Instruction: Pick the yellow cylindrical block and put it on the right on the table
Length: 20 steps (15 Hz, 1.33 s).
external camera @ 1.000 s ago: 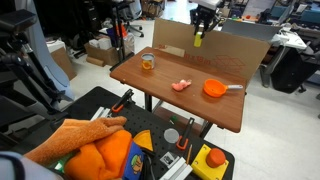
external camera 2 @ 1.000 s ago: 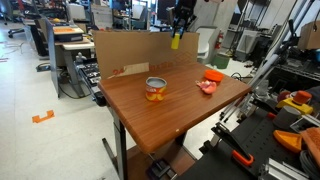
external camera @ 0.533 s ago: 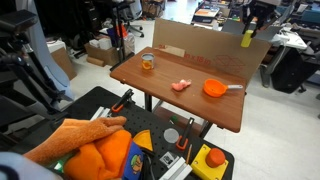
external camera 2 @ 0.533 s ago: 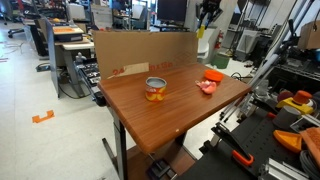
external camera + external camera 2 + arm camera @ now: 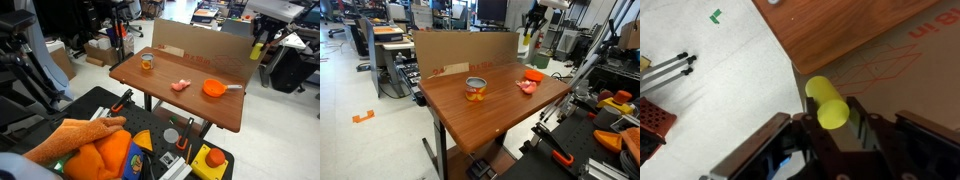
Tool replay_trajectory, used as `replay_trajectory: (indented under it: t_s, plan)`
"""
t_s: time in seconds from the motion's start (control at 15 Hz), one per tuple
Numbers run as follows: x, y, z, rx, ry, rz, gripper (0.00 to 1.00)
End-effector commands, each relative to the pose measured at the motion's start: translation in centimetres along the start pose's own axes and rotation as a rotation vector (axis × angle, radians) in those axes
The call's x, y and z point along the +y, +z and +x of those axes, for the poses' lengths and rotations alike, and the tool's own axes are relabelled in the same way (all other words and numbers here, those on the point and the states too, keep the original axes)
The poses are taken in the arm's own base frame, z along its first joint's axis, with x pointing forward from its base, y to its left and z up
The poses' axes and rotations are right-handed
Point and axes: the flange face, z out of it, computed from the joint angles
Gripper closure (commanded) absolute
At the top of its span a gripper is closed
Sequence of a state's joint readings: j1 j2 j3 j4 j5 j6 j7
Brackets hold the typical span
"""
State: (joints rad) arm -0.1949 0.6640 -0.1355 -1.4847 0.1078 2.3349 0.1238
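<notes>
My gripper should carry the block toward the bowl next, then lower it and let it go, because the bare tabletop beside the orange bowl is below, past the table corner.
The yellow cylindrical block is clamped between the fingers of my gripper, which is shut on it. In both exterior views the gripper holds the block in the air, well above table height and past the far right corner of the reddish-brown table. The wrist view shows the table corner, cardboard and bare floor below the block.
On the table stand an orange-labelled can, a plump pink thing and an orange bowl. A cardboard wall lines the far edge. A black cart with tools stands in front.
My gripper has carried the yellow block to the right, from above the cardboard wall's middle to beyond the table's right end. The things on the table have not moved.
</notes>
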Motion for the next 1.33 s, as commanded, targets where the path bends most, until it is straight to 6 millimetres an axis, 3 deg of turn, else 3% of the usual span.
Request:
replay_trajectory:
  t_s: [0.0, 0.4, 0.93, 1.27]
  plan:
    - [-1.4, 1.1, -0.3, -0.057, 0.043, 0.067, 0.82]
    - [-2.2, 3.5, -1.5, -0.146, 0.116, 0.109, 0.82]
    - [-2.3, 8.2, -3.1, -0.181, 0.089, 0.052, 0.82]
    - [-3.4, 10.2, -4.0, -0.187, 0.062, 0.033, 0.82]
